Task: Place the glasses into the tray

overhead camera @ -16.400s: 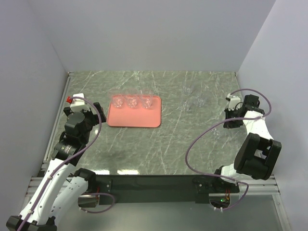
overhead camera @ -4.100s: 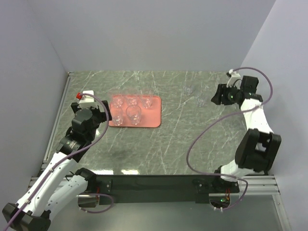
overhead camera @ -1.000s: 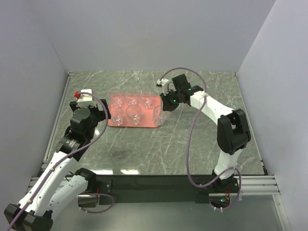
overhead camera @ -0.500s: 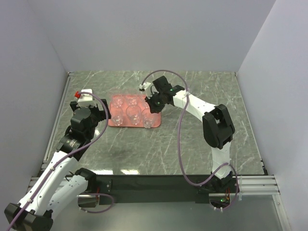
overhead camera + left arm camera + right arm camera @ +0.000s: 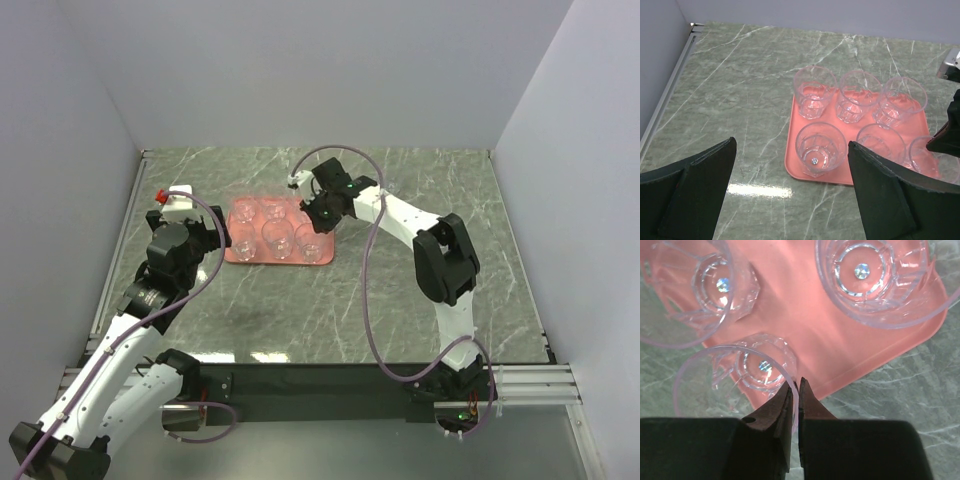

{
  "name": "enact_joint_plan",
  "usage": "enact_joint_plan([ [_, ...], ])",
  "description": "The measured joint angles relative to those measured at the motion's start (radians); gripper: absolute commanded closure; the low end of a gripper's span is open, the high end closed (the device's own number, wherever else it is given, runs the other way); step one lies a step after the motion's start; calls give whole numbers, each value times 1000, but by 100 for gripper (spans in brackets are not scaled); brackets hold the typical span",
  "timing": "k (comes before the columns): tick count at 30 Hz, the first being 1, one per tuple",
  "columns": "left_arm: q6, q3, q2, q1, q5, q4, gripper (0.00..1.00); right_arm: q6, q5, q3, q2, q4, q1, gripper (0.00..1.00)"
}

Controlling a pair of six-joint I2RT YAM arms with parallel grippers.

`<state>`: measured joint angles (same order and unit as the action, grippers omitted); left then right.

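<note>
My right gripper should next move outward, then toward the front middle glass, and let go of the sixth glass's rim, because the sixth glass's base (image 5: 312, 252) (image 5: 764, 366) is close to the tray's edge.
The salmon-pink tray (image 5: 258, 256) lies at the table's back left and also shows in the left wrist view (image 5: 792, 160) and the right wrist view (image 5: 805, 325). Three clear glasses stand in its back row (image 5: 858, 95). Two more stand at the front left (image 5: 820, 147) and front middle (image 5: 880, 145). My right gripper (image 5: 796, 385) (image 5: 318, 224) is shut on the rim of the sixth glass (image 5: 740, 372) (image 5: 310, 242) at the tray's front right corner. I cannot tell whether that glass rests on the tray. My left gripper (image 5: 795, 200) (image 5: 212, 238) is open and empty, just left of the tray.
Grey walls close the table at the left, back and right. A metal rail (image 5: 670, 95) runs along the left edge. The right arm (image 5: 400, 215) reaches across the back middle of the table, with its purple cable looping over the table.
My right gripper has carried the glass leftward from beside the tray's right edge to over its front right corner. The left arm has not moved.
</note>
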<state>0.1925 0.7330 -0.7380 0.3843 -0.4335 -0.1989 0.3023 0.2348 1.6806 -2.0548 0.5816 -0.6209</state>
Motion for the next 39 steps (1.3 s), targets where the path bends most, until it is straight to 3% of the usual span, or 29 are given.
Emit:
enact_joint_plan([
  [19, 0, 0, -6, -4, 0, 0, 1, -116, -188, 129, -79, -4, -5, 90],
  [39, 0, 0, -6, -4, 0, 0, 1, -138, -205, 167, -99, 12, -32, 89],
])
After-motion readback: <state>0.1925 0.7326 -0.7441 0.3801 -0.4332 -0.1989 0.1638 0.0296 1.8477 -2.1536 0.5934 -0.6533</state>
